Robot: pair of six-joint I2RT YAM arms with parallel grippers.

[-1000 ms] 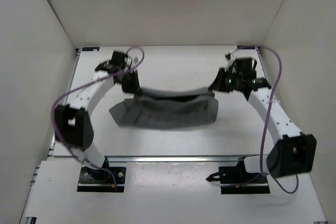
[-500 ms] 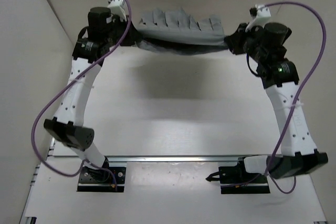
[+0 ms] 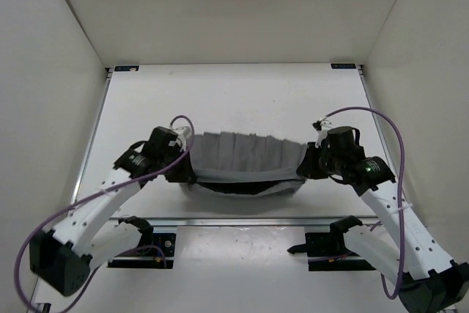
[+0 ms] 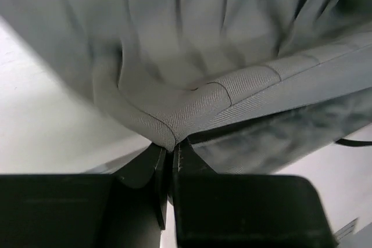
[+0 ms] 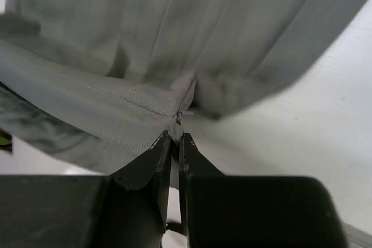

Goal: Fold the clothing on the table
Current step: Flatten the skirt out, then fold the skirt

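Observation:
Bare tabletop beyond the pleated cloth lies outward and below, so the right gripper will next carry the held corner outward, lower it and let go.
The grey clothing (image 3: 245,157) hangs stretched between both arms near the front of the white table (image 3: 234,100), pleated across its width, its lower edge sagging toward the aluminium rail. My left gripper (image 3: 187,170) is shut on the garment's left corner; in the left wrist view the hem (image 4: 192,108) is pinched at the left gripper (image 4: 170,146). My right gripper (image 3: 306,165) is shut on the right corner; in the right wrist view the seamed corner (image 5: 168,108) enters the closed tips of the right gripper (image 5: 176,136).
The aluminium rail (image 3: 242,220) runs along the near table edge, just below the hanging cloth. White walls enclose the table on the left, right and back. Purple cables (image 3: 385,137) loop off both arms.
Both arms swung the cloth from high at the back of the table down and forward to the front edge, both grips kept.

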